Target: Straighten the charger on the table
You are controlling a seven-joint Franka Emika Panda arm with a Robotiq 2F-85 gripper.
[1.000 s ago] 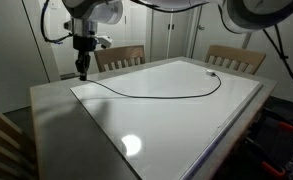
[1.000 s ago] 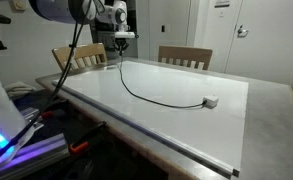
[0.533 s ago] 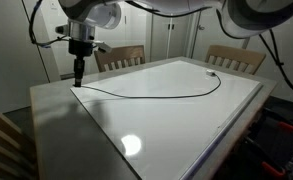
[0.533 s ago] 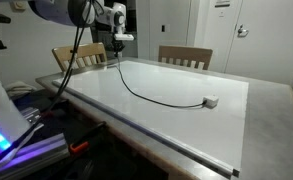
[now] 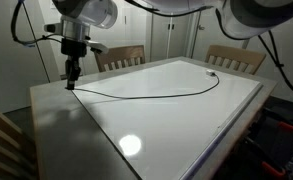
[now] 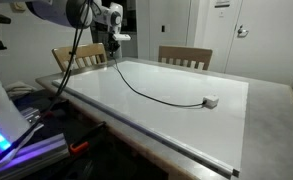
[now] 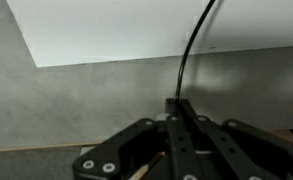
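Note:
My gripper will move away from the plug and lower the cable's held end onto the grey rim (image 5: 55, 123) beside the nearest chair for release, as the cable curves.
The charger (image 5: 146, 96) is a thin black cable lying in a shallow curve across the table's (image 5: 56, 110) glossy white top. Its far end carries a small plug (image 5: 214, 72), which looks like a pale block (image 6: 212, 101) in an exterior view. My gripper (image 5: 73, 76) hangs over the grey rim near a corner and is shut on the cable's other end. In the wrist view the cable (image 7: 191, 45) runs up from between the closed fingers of my gripper (image 7: 179, 108) onto the white top. From another side my gripper (image 6: 113, 50) shows at the table's (image 6: 271, 120) far edge.
Two wooden slat-back chairs (image 5: 120, 57) (image 5: 236, 58) stand behind the table's far side. They also appear as chairs (image 6: 74, 56) (image 6: 184, 56) in an exterior view. Cables and equipment (image 6: 6, 135) crowd the floor beside the table.
My gripper has moved outward from the white top over the grey rim, pulling the cable's end with it. The cable's curve has flattened a little. The plug end has stayed put.

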